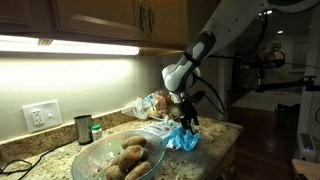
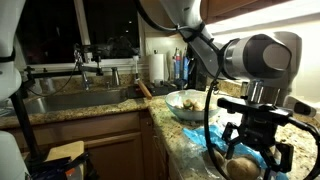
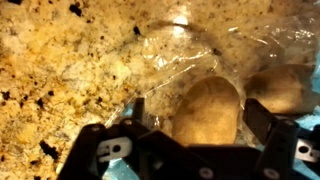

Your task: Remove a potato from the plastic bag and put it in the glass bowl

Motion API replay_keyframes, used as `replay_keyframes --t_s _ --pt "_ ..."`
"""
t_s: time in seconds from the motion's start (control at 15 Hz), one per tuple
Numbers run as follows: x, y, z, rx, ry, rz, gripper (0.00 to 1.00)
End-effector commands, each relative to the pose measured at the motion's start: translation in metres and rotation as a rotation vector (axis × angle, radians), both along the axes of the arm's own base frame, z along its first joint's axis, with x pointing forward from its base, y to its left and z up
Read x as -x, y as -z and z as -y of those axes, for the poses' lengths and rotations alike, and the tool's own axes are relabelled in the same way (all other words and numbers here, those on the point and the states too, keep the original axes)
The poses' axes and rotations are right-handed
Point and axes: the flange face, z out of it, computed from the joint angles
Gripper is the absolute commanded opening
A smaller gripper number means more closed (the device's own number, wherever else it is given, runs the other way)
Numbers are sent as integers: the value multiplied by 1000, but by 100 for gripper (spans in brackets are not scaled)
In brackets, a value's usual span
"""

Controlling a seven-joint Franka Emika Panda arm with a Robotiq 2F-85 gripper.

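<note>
The near potato (image 2: 242, 168) (image 3: 206, 114) is between my gripper's open fingers, with gaps beside it. My gripper will go down a little around it and close on its sides.
The plastic bag (image 3: 175, 50) lies crinkled on the granite counter with brown potatoes in it. One potato (image 3: 210, 95) sits between my fingers, and another potato (image 3: 287, 88) lies to its right. My gripper (image 3: 198, 118) is open, straddles the near potato, and shows small gaps on both sides. In both exterior views the gripper (image 1: 186, 122) (image 2: 250, 152) points down into the bag (image 1: 183, 141), with a potato (image 2: 240, 168) just below it. The glass bowl (image 1: 92, 158) (image 2: 172, 100) stands beside the bag and holds several potatoes.
A small dark metal cup (image 1: 83, 128) stands by the wall near an outlet (image 1: 40, 115). Another bag of goods (image 1: 150, 104) lies behind the gripper. A sink (image 2: 70, 100) and a paper towel roll (image 2: 156, 68) are beyond the bowl. The counter edge runs close to the bag.
</note>
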Motion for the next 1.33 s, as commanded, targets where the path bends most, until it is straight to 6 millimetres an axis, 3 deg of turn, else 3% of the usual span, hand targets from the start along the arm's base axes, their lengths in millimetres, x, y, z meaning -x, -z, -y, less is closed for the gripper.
replay_keyframes --t_s 0.0,1.27 --pt "9 -6 2 17 -14 24 100" --pt "3 10 1 -29 -34 105 100"
